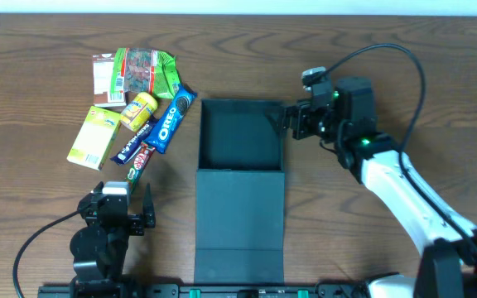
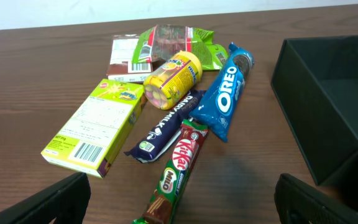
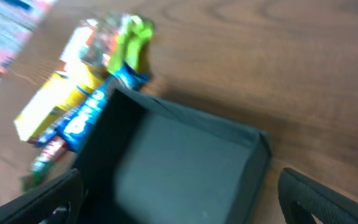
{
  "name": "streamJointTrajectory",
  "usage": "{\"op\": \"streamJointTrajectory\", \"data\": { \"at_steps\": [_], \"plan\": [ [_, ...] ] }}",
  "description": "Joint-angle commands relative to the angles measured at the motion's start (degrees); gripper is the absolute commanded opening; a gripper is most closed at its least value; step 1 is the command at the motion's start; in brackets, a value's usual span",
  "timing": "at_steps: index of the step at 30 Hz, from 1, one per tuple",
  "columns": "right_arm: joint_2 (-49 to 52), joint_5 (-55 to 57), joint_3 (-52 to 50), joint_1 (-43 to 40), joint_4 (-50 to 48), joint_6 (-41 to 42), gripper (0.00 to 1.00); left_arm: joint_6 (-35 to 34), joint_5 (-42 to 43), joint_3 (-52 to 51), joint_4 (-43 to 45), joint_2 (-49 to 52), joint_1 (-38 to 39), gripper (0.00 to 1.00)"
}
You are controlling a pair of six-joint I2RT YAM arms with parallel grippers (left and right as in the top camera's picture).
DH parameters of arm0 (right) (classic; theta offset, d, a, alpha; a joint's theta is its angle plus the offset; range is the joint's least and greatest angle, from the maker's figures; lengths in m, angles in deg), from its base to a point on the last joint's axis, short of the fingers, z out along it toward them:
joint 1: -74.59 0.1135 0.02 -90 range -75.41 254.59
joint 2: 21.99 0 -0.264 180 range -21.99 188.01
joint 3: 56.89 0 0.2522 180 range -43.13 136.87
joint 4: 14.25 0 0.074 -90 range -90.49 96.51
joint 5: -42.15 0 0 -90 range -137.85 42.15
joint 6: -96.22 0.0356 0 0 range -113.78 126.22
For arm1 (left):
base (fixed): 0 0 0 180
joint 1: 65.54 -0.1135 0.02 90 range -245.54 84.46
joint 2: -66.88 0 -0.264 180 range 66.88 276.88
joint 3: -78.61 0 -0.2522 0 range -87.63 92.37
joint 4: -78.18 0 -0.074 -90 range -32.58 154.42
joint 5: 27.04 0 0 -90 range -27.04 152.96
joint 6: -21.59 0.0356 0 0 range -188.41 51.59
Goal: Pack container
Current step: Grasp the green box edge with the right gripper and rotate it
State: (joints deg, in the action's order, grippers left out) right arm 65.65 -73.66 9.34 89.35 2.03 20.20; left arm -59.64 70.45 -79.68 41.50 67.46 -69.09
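Note:
I should turn my right gripper in line with the side of the box farthest from the snacks and lower it onto the box's rim, because that side runs slanted between my open fingers.
The container is a dark teal-black square box standing open mid-table, its inside bare. Its flat lid lies open toward the front edge. My right gripper hovers open at the box's right rim. In the right wrist view, which is blurred, the right gripper spans the box wall. My left gripper stands open at the front left, short of the snacks. In the left wrist view the left gripper straddles the near end of a green Milo KitKat bar without touching it.
Left of the box lies a snack pile: an Oreo pack, a Dairy Milk bar, a yellow canister, a yellow-green carton, a green packet and a brown-white packet. A black cable arcs above the right arm.

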Motion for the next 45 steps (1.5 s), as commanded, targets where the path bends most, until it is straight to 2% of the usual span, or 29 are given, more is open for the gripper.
{"op": "streamJointTrajectory", "data": {
  "at_steps": [1, 3, 10, 17, 18, 24, 36, 39, 40, 45],
  "plan": [
    [4.1, 6.0, 0.8, 2.1, 0.0, -2.3, 0.99, -0.7, 0.0, -1.1, -0.3, -0.4, -0.2, 0.96],
    [6.7, 8.5, 0.8, 3.2, 0.1, -2.3, 0.98, -0.7, 0.0, -1.1, -0.3, -0.4, -0.2, 0.96],
    [11.2, 15.5, 0.8, 4.4, 2.7, -2.3, 0.78, -0.7, 0.0, -1.1, -0.3, -0.4, -0.2, 0.96],
    [11.6, 20.8, 0.8, 4.3, 5.1, -2.3, 0.31, -0.7, 0.0, -1.1, -0.3, -0.4, -0.2, 0.96],
    [11.6, 21.4, 0.8, 4.3, 5.6, -2.2, 0.28, -0.7, 0.0, -1.1, -0.3, -0.4, -0.2, 0.96],
    [11.6, 25.2, 0.9, 1.4, 11.1, 2.3, 0.24, -0.7, 0.0, -1.1, -0.3, -0.4, -0.2, 0.96],
    [10.1, 31.2, 7.8, -13.4, 22.4, 6.7, 0.14, -0.7, 0.0, -1.1, -0.3, -0.4, -0.2, 0.96],
    [10.1, 31.6, 9.4, -16.0, 23.8, 11.2, 0.09, -0.7, 0.0, -1.1, -0.3, -0.4, -0.2, 0.96],
    [10.1, 31.6, 9.7, -16.5, 23.9, 13.2, 0.03, -0.7, 0.0, -1.1, -0.3, -0.4, -0.2, 0.96],
    [10.1, 28.9, 9.7, -17.2, 24.1, 25.6, 0.02, -0.7, 0.0, -1.1, -0.3, -0.4, -0.2, 0.96]
  ]
}}
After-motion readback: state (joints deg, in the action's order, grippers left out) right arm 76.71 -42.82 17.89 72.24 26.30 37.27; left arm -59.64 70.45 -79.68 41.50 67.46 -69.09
